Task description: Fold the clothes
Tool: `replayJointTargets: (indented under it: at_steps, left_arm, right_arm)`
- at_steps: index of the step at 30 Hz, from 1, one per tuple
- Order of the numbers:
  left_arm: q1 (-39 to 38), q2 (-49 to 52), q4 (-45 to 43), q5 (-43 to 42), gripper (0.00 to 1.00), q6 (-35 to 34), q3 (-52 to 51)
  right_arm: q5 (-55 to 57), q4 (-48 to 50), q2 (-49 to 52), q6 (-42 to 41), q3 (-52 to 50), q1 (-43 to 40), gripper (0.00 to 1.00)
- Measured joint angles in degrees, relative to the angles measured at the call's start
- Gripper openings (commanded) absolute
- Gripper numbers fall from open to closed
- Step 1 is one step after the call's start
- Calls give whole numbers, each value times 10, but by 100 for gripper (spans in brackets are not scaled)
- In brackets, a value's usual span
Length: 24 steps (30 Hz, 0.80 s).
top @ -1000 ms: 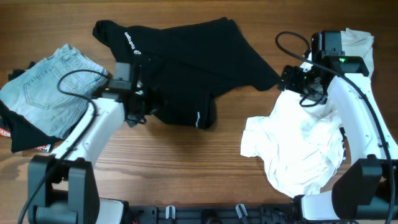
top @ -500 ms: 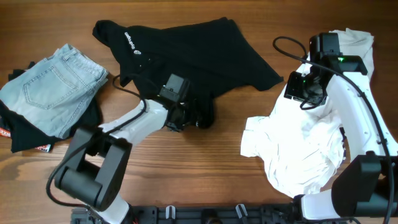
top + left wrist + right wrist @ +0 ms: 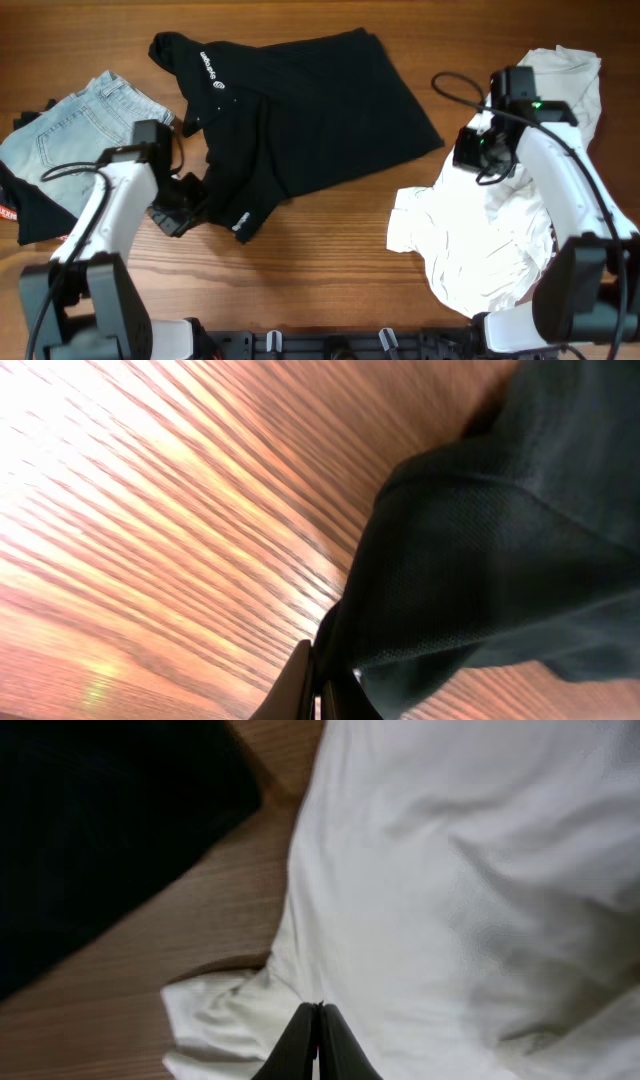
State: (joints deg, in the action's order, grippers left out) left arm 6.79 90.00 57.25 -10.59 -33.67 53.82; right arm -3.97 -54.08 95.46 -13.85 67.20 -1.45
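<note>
The left gripper lifts up and outward next, high above the tabletop, and releases the black shirt there, since most of it still lies on the wood.
A black shirt with white lettering lies spread across the middle back of the table. Its lower left part runs out to my left gripper. In the left wrist view that gripper is shut, and the black shirt hangs from its tips above the wood. A crumpled white garment lies on the right. My right gripper hovers over its upper left part. The right wrist view shows that gripper shut, tips together, just above the white garment, with no cloth seen between them.
Folded light-blue jeans rest on a dark garment at the far left. The black shirt's right edge lies close to the white garment. Bare wooden table runs along the front.
Both grippers have closed. My left arm swung from the shirt's folded middle out to the left, drawing the black sleeve part leftward and unfolding it. The right gripper shifted slightly over the white garment.
</note>
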Motion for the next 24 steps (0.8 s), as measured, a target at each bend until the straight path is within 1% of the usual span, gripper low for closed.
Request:
replayJointTargets:
  at_steps: [2,6,8,10,12,14,17,19,20,22,23,24]
  left_arm:
    - [14,-8,0,1,4,5,0]
    - [16,-8,0,1,4,7,0]
    - [16,-8,0,1,4,7,0]
    - [16,-8,4,1,4,9,0]
    - [16,-8,4,1,4,11,0]
    - [16,-8,4,1,5,11,0]
    - [16,-8,4,1,5,11,0]
    - [16,-8,4,1,5,11,0]
    - [16,-8,3,1,4,11,0]
    - [16,-8,2,1,4,11,0]
    - [16,-8,0,1,4,11,0]
    - [16,-8,-3,1,5,11,0]
  right_arm:
    - [-2,37,24,0,-36,0,4]
    - [-5,97,74,0,-68,-1,4]
    - [1,107,95,-2,-66,-8,4]
    - [24,101,97,-23,-63,-30,4]
    - [73,79,98,-55,-62,-81,4]
    - [128,52,102,-96,-62,-158,4]
    - [162,32,109,-130,-57,-308,5]
    - [101,30,111,-102,-45,-392,15]
    - [69,33,111,-82,-41,-408,17]
    - [-57,48,105,-16,-23,-426,29]
    - [-102,54,95,7,-19,-421,39]
    - [-154,57,75,35,-15,-405,54]
